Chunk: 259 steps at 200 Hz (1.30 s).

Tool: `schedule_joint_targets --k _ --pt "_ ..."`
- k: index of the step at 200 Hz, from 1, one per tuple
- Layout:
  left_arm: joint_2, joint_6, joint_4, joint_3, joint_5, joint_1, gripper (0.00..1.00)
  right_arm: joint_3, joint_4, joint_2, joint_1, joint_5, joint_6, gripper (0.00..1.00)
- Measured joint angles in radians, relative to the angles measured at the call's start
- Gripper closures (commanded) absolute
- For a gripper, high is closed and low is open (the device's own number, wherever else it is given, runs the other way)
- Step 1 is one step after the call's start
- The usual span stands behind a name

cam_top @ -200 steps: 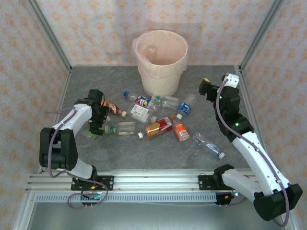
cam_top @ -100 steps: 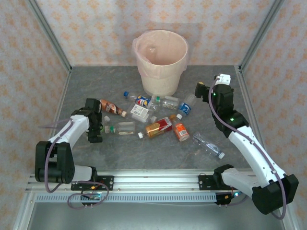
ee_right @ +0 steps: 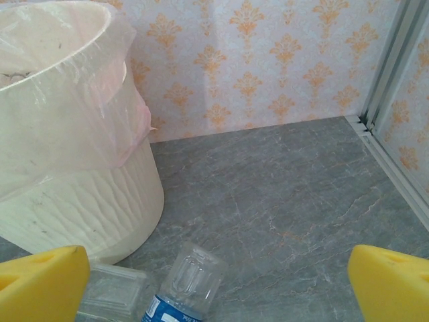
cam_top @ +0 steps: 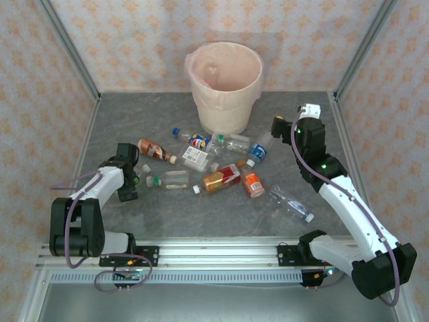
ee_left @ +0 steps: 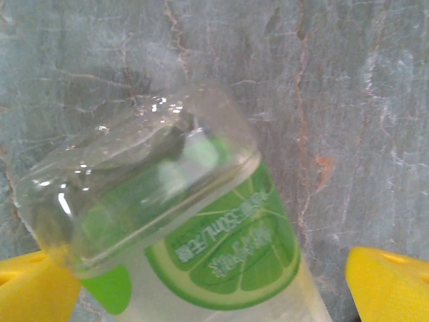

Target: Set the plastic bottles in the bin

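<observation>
Before closing around the label of the clear lime-labelled bottle [ee_left: 188,235], I should turn my left gripper into line with it, since the bottle lies slanted.
The cream bin [cam_top: 226,84] with its pinkish liner stands at the back centre, and also appears as the bin [ee_right: 67,134] in the right wrist view. Several plastic bottles lie scattered in front of it, among them an amber bottle [cam_top: 153,150] and an orange one [cam_top: 222,178]. My left gripper [cam_top: 127,189] is low at the left, open, its yellow fingers [ee_left: 392,282] straddling a clear lime-labelled bottle [ee_left: 188,235] without closing on it. My right gripper [cam_top: 277,126] is open just behind a blue-labelled bottle [cam_top: 261,147], which lies low between its fingers [ee_right: 184,285].
A clear green-capped bottle [cam_top: 169,180] lies just right of the left gripper. A crushed clear bottle [cam_top: 291,202] lies apart at the right front. Patterned walls and metal posts enclose the grey stone-look table [cam_top: 201,215]. A flattened clear bottle [ee_right: 110,292] lies beside the bin's base.
The left arm has drawn back toward the front left and dropped over the lime-labelled bottle. The right gripper swung left and down toward the blue-labelled bottle, then held still.
</observation>
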State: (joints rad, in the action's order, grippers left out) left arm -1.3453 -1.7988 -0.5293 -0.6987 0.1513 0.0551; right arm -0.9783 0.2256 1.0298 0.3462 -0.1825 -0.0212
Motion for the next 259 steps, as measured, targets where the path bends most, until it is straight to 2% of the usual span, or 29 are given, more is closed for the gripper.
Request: schedule_joint_targets --k 41,67,84,108,122,171,197,225,259 --pt "-0.005 -0.006 0.035 0.013 0.023 0.035 0.00 -0.003 0.012 0.002 0.000 0.008 -0.003 0.01" --pt "-0.066 -0.003 0.068 0.020 0.023 0.065 0.05 -0.018 0.033 0.002 0.000 0.011 -0.004 0.01" --pt "-0.080 0.021 0.066 0.019 0.023 0.063 0.11 -0.029 0.044 0.002 0.000 0.011 -0.007 0.01" --pt "-0.081 0.060 0.066 0.019 0.025 0.063 0.30 -0.032 0.051 0.002 0.000 0.011 -0.015 0.01" --pt "-0.092 0.096 0.105 0.019 0.047 0.065 0.37 -0.032 0.057 0.002 0.000 0.014 -0.020 0.01" --pt "-0.097 0.197 0.216 0.026 0.068 0.066 0.46 -0.032 0.066 0.002 0.000 0.019 -0.038 0.01" --pt "-0.079 0.282 0.250 0.029 0.075 0.066 0.48 -0.026 0.066 0.002 0.000 0.013 -0.090 0.01" --pt "0.011 0.419 0.268 0.016 0.102 0.066 0.50 0.018 0.083 0.002 0.000 0.016 -0.171 0.01" --pt "0.109 0.637 0.312 -0.076 0.121 0.065 0.52 0.043 0.227 0.002 0.000 0.038 -0.299 0.01"
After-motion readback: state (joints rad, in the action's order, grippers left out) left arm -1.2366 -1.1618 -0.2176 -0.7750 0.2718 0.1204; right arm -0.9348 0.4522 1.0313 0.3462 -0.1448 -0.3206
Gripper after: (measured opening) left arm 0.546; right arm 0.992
